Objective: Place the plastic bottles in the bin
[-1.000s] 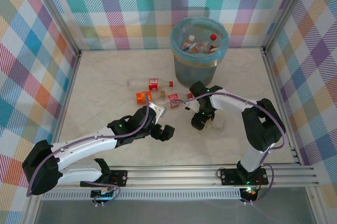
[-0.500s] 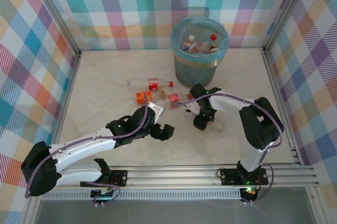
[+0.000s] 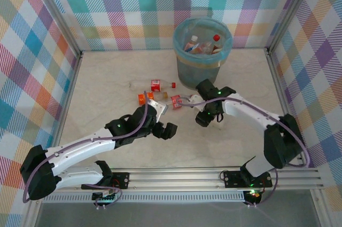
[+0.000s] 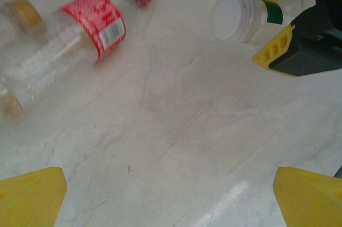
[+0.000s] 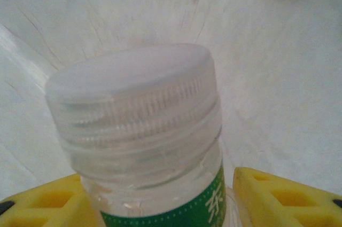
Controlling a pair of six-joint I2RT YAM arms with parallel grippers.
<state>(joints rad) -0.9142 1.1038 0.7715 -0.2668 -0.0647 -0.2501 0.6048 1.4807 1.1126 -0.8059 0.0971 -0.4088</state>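
Observation:
I need to lift the green-labelled bottle up and outward past the bin's rim with my right gripper and release it there. The bin's opening (image 3: 203, 39) is higher and outward of my gripper.
A clear plastic bottle (image 5: 140, 131) with a white cap and a green label stands between the yellow fingers (image 5: 283, 195) of my right gripper (image 5: 160, 208), which is shut on it. The left wrist view has the same bottle (image 4: 238, 16) at the upper right. My right gripper (image 3: 204, 117) is just in front of the bin (image 3: 222, 61), a round grey-blue one with a light blue liner and several bottles inside. My left gripper (image 3: 165, 130) is open over bare table, its yellow fingertips (image 4: 32, 197) at the frame's bottom corners. A red-labelled clear bottle (image 4: 80, 34) lies ahead of it.
Three bottles lie left of the bin: a clear one with a red label (image 3: 155, 84), an orange one (image 3: 144, 98) and another red-labelled one (image 3: 177, 100). Checked walls close in the table on three sides. A metal rail (image 3: 181, 176) runs along the near edge.
My right gripper's fingers have closed in on the white-capped bottle, and that arm has lifted with its elbow swinging right. The left gripper has crept slightly forward, still open.

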